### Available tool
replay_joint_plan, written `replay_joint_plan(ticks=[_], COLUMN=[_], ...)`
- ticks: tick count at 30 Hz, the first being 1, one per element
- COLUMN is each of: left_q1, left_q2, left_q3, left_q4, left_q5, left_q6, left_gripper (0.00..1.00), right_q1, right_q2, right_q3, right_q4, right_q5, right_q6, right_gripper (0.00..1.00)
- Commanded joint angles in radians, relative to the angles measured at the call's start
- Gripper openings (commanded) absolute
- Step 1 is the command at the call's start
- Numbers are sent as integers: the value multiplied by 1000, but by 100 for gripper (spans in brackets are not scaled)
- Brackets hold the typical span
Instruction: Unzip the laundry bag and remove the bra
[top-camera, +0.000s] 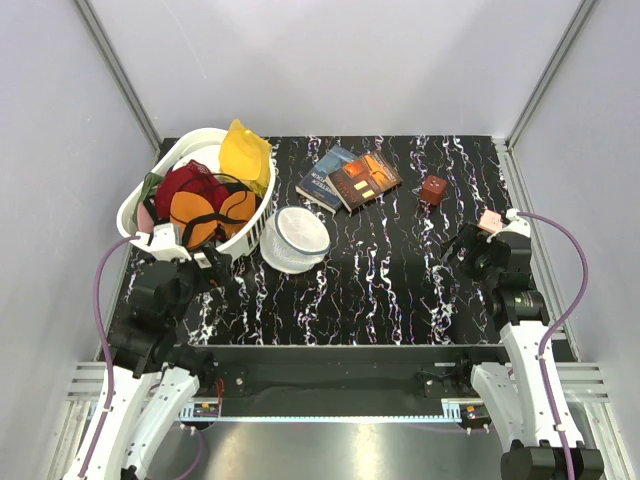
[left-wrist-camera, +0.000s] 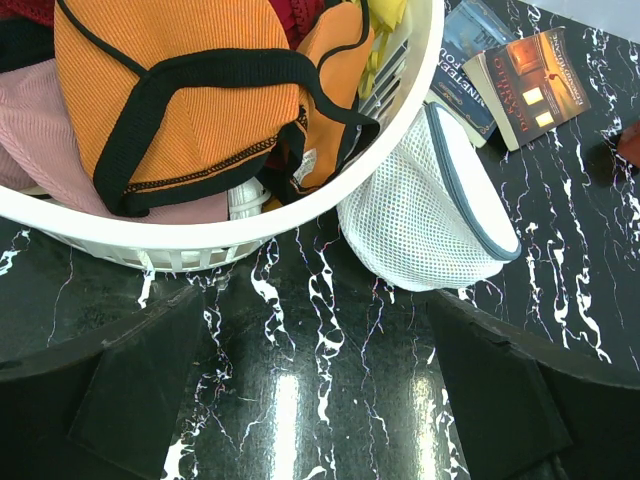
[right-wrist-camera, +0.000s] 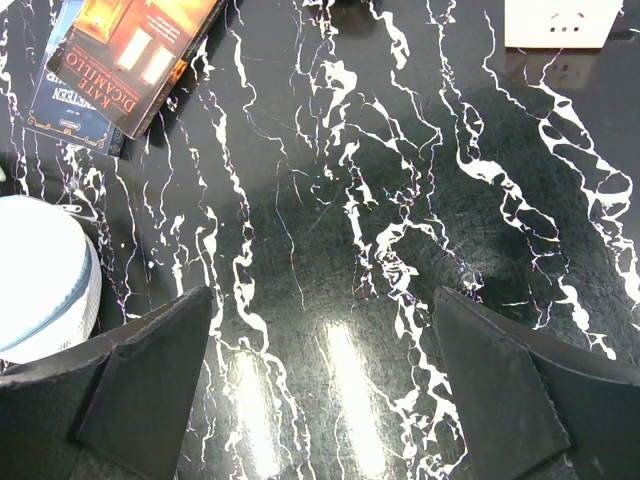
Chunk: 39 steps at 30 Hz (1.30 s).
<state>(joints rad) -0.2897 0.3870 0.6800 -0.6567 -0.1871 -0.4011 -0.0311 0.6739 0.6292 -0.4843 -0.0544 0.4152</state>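
I will next move my left gripper to the right in the top view and down onto the near part of the bag's grey zip rim (left-wrist-camera: 478, 230), because the bag is zipped.
The laundry bag (top-camera: 293, 240) is a small round white mesh pouch with a grey zip rim. It lies zipped on the black marbled table beside the basket, and shows in the left wrist view (left-wrist-camera: 430, 200) and at the left edge of the right wrist view (right-wrist-camera: 40, 280). The black bra is hidden; nothing dark shows through the mesh. My left gripper (top-camera: 203, 268) is open and empty just near-left of the bag, over bare table (left-wrist-camera: 320, 400). My right gripper (top-camera: 462, 247) is open and empty far to the bag's right (right-wrist-camera: 320, 400).
A white slotted basket (top-camera: 135, 205) with an orange black-trimmed bra (left-wrist-camera: 190, 110), red, pink and yellow cloth stands at back left, touching the bag. Two books (top-camera: 350, 178), a dark red cube (top-camera: 433, 189) and a white socket block (right-wrist-camera: 555, 20) lie at the back.
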Motion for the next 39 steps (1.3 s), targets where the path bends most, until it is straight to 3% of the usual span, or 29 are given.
replay_joint_plan(ticks=[1, 10, 17, 25, 30, 35, 39], left_q1=[-2, -2, -5, -42, -204, -472, -485], left_q2=[-10, -57, 9, 101, 208, 494, 740], left_q3=[24, 9, 50, 112, 110, 162, 262], left_q4=[32, 31, -12, 18, 130, 230, 272], left_q5=[5, -5, 112, 115, 40, -147, -163], left_q6=[7, 4, -67, -142, -197, -205, -180], left_gripper=[99, 96, 90, 89, 89, 92, 95], right_q1=[-3, -3, -3, -3, -3, -3, -3], right_q2=[1, 6, 13, 13, 10, 12, 7], right_q3=[23, 23, 23, 23, 23, 24, 29], right_q4=[12, 12, 13, 13, 13, 13, 10], right_q5=[-7, -10, -13, -19, -24, -28, -42], right_q6=[-9, -12, -13, -12, -12, -10, -10], right_gripper=[100, 100, 100, 100, 100, 100, 100])
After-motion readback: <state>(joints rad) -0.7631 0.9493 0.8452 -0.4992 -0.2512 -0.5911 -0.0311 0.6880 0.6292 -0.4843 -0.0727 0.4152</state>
